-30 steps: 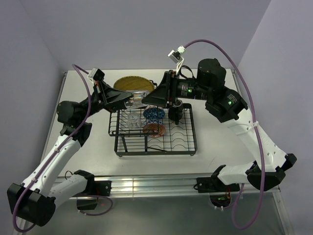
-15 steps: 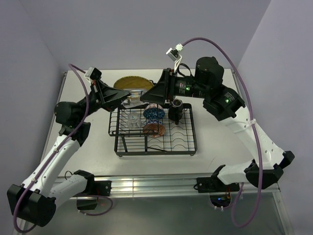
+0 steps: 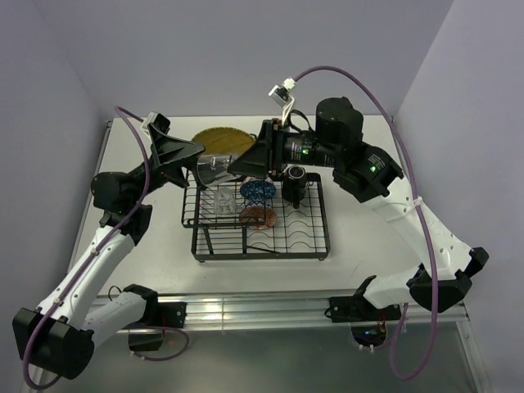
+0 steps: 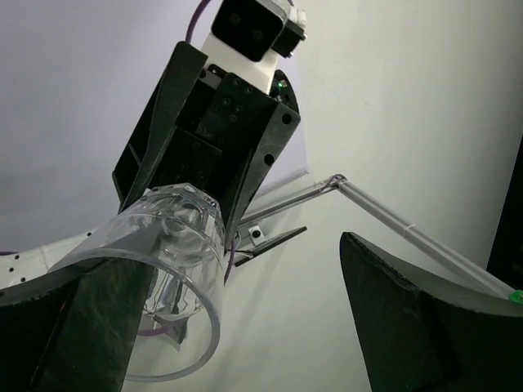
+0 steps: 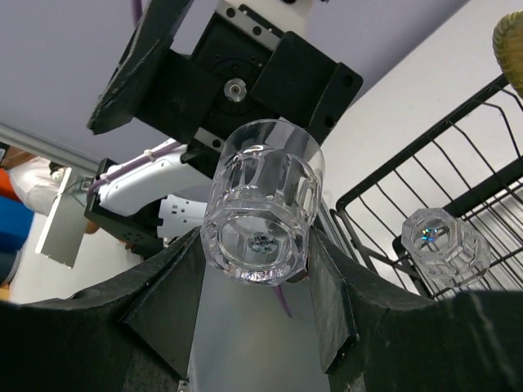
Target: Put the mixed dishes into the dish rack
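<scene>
Next, my right gripper swings nose-down to its right in the top view, lowers the glass cup and releases. The rack's empty rows by the mug lie below.
A clear glass cup point(image 3: 214, 166) hangs on its side above the table, over the back left part of the black wire dish rack point(image 3: 262, 246). My right gripper point(image 3: 235, 166) is shut on it; in the right wrist view the cup point(image 5: 261, 204) sits base-first between both fingers point(image 5: 176, 278). My left gripper point(image 3: 195, 155) stands open. In its wrist view the cup point(image 4: 167, 278) lies by the left finger point(image 4: 90, 327), with the other finger far off. In the rack sit a second glass cup point(image 3: 223, 199), a blue bowl point(image 3: 257, 191), an orange-red bowl point(image 3: 258, 216) and a black mug point(image 3: 293, 184). A yellow plate point(image 3: 219, 139) rests on the back of the rack.
The two grippers face each other nose to nose over the rack's back left corner. The rack's front right rows point(image 3: 303, 225) hold nothing. Purple cables loop over both arms. Walls close in at the left, back and right.
My left gripper has opened and let go of the glass cup. The right gripper has closed on the cup and holds it alone. Both wrists shifted slightly leftward.
</scene>
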Robot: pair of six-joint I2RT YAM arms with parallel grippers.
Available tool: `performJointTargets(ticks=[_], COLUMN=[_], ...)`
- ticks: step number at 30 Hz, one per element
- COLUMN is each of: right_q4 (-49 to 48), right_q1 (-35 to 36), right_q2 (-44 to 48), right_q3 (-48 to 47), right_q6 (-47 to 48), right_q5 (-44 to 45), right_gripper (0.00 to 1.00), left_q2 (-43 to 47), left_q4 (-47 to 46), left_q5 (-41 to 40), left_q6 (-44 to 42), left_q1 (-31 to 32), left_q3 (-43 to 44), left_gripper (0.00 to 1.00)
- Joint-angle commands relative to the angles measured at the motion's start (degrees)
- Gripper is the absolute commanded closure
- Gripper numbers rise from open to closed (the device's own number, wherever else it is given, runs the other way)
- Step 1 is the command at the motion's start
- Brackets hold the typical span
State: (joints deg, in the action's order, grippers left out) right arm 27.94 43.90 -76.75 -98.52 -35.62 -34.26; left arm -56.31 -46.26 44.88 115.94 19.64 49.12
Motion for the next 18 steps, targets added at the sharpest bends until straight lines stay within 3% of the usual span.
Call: performJointTargets(ticks=[1,5,8,9,12,15,18], right_q4=[-1.3,1.8,2.9,3.1,5.1,12.6,22.6], right_q1=[0.2,-1.6,-5.2,-6.3,-10.6,-13.3,-14.0], right_q2=[2.4,5.6,8.8,10.6,12.5,12.0,10.7], right_q3=[0.0,1.2,3.1,3.4,3.5,0.9,-0.1], right_q6=[0.8,2.2,2.4,2.3,2.4,4.8,9.1], right_q5=[0.9,4.9,5.5,5.2,4.8,6.8,15.0], right_gripper=[1.0,1.0,1.0,1.0,1.0,1.0,1.0], left_q2=[0.0,1.6,2.3,2.1,1.6,2.1,2.4], left_q4=[-0.7,8.3,29.8,34.7,47.7,57.0,63.1], left_q5=[2.7,6.6,11.1,11.9,14.1,14.4,13.6], left_q6=[8.3,3.3,-10.0,-16.6,-25.4,-31.2,-35.8], left_q1=[-0.7,-3.5,-5.8,-6.4,-9.0,-11.5,-14.7], left_q3=[1.4,3.3,9.4,12.7,17.0,19.6,22.6], left_gripper=[0.01,0.01,0.01,0.01,0.01,0.01,0.01])
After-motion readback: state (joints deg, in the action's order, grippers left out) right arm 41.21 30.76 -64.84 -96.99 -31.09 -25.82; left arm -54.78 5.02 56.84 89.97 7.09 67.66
